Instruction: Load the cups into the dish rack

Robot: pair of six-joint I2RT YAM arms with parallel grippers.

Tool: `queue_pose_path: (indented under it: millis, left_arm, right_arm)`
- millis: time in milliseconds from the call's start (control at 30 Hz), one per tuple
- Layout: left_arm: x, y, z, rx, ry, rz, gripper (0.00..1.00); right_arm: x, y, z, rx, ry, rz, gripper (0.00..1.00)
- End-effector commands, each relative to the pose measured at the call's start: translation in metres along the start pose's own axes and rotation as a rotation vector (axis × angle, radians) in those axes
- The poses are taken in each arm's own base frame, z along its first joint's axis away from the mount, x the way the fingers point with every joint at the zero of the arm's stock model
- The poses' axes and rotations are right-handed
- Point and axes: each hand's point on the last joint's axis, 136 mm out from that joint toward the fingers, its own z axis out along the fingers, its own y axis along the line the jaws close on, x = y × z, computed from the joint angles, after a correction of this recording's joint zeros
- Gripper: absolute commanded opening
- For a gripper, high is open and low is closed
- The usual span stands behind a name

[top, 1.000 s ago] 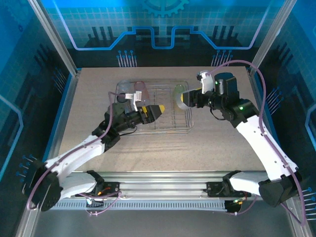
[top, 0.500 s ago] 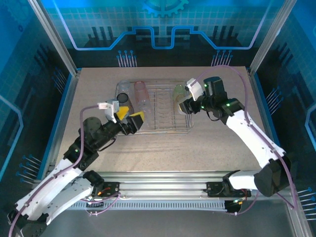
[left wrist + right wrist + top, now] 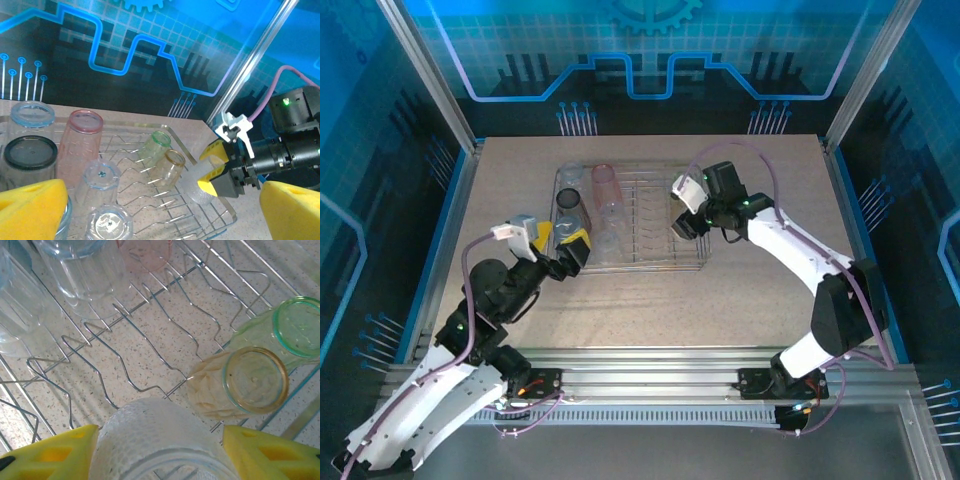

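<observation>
My right gripper lowers toward the wires beside the orange cup next and releases the frosted clear cup [image 3: 150,460], since those wires stand empty below the held cup.
My right gripper [image 3: 160,437] is shut on a frosted clear cup [image 3: 150,460], held tilted just above the dish rack's [image 3: 632,264] right end. The left wrist view shows that cup [image 3: 196,189] between the right gripper's yellow fingers [image 3: 216,151]. Beside it in the rack lie an orange cup [image 3: 242,382] and a green cup [image 3: 287,332]. A pink cup [image 3: 605,187], a grey cup [image 3: 567,206] and clear cups [image 3: 100,182] stand at the rack's left end. My left gripper [image 3: 568,246] hangs open and empty off the rack's front left corner.
The rack's thin wire prongs [image 3: 125,365] run in rows under the held cup. Bare speckled tabletop [image 3: 650,310] lies between the rack and the arm bases. Metal frame posts [image 3: 460,150] border the table.
My left arm has drawn back from over the rack toward the near left. My right gripper has carried the frosted cup left and down over the rack's right end.
</observation>
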Motion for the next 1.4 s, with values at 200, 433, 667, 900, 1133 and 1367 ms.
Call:
queue_pose_path:
  millis: [200, 433, 667, 900, 1133, 1367]
  left_arm:
    - [-0.001, 0.019, -0.009, -0.083, -0.049, 0.017, 0.99]
    - [0.003, 0.024, -0.008, -0.102, -0.055, 0.007, 1.0]
    - [0.004, 0.023, -0.006, -0.096, -0.043, 0.003, 1.0]
    - [0.004, 0.023, -0.006, -0.101, -0.041, 0.008, 0.99]
    - [0.006, 0.027, -0.006, -0.124, -0.027, 0.008, 0.99]
    - [0.008, 0.028, -0.005, -0.137, 0.001, 0.014, 1.0]
  right_arm:
    - [0.006, 0.001, 0.025, 0.048, -0.012, -0.122, 0.36]
    - [0.019, 0.002, 0.037, 0.056, -0.006, -0.146, 0.38]
    - [0.027, 0.001, 0.049, 0.057, 0.01, -0.171, 0.46]
    - [0.034, -0.004, 0.059, 0.063, 0.059, -0.173, 0.59]
    - [0.046, -0.008, 0.064, 0.052, 0.171, -0.116, 0.84]
    - [0.041, -0.006, 0.059, 0.066, 0.155, -0.115, 0.89]
